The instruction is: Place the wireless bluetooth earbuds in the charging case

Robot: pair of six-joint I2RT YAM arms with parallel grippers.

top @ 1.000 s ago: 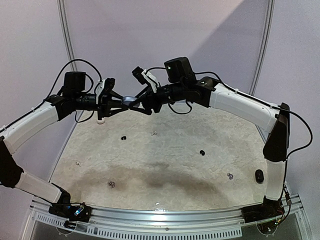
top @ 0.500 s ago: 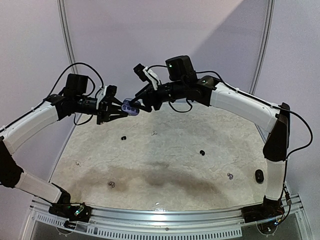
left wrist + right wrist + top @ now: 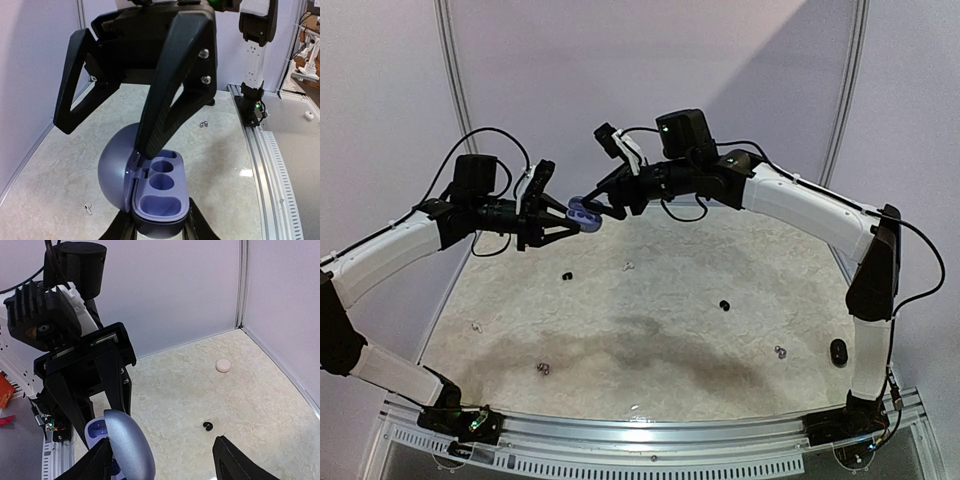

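My right gripper should next move back and down and close on the silvery earbud by the black case (image 3: 780, 351), because the pockets are empty.
A purple charging case (image 3: 160, 192) hangs above the table with my left gripper (image 3: 160, 227) shut on its base. Its lid (image 3: 114, 167) is swung open to the left and its pockets are empty. My right gripper (image 3: 165, 460) stands open and wide, one finger (image 3: 165, 105) resting at the hinge beside the lid (image 3: 127, 445). From the top view the two grippers (image 3: 565, 215) (image 3: 608, 203) meet at the case (image 3: 583, 212). Earbuds lie on the table: black ones (image 3: 566, 275) (image 3: 724, 305), white ones (image 3: 628, 266) (image 3: 475, 326) and silvery ones (image 3: 780, 351) (image 3: 543, 369).
A black case (image 3: 838, 351) lies near the right arm's base. A pale round case (image 3: 223, 365) sits by the left wall, at the table's far edge. White walls close the table on the left, back and right; a metal rail (image 3: 640, 435) runs along the front.
The case has turned so its purple inside shows from above. My right gripper's jaws have stayed about as wide open. Both grippers have shifted slightly right.
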